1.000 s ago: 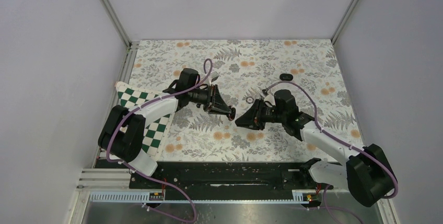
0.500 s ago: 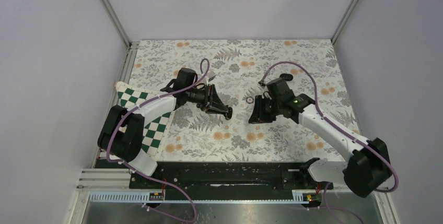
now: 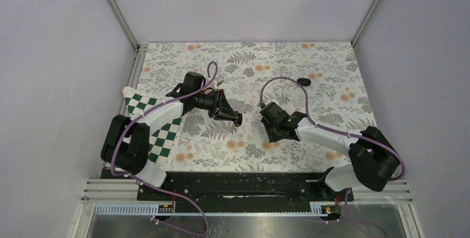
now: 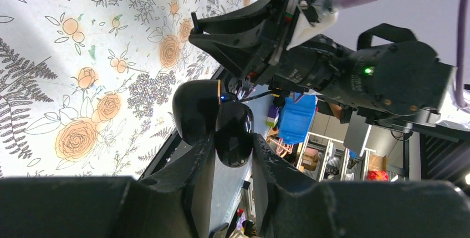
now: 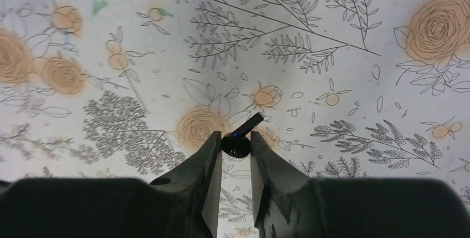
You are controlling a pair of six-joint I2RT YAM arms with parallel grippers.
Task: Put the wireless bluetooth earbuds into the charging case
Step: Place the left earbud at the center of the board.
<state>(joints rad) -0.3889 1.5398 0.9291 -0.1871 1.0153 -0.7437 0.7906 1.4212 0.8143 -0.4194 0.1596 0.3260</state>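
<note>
I will next lower my right gripper to the floral cloth beside the orange roses and let go of the earbud there, because the earbud's stem slants sideways out of my fingers.
My left gripper [image 4: 233, 145] is shut on the charging case [image 4: 234, 130], a glossy black pebble. Its lid [image 4: 195, 109] hangs open to the left, and a small blue light shows at the hinge. From above, the left gripper [image 3: 237, 119] sits mid-table, pointing right. My right gripper [image 5: 236, 139] is shut on one black earbud [image 5: 236, 143], whose stem sticks up to the right above the floral cloth. In the top view the right gripper [image 3: 270, 135] points down, a short way right of the left one. No second earbud can be made out.
A small black oval thing [image 3: 303, 82] lies at the back right; what it is I cannot tell. A green-and-white checked cloth [image 3: 161, 138] lies under the left arm. The floral table cover [image 3: 332, 60] runs to grey walls on three sides.
The two grippers were nearly tip to tip. Now the right gripper has drawn back to the right and turned down toward the table, still holding the earbud. The left gripper has shifted slightly left.
</note>
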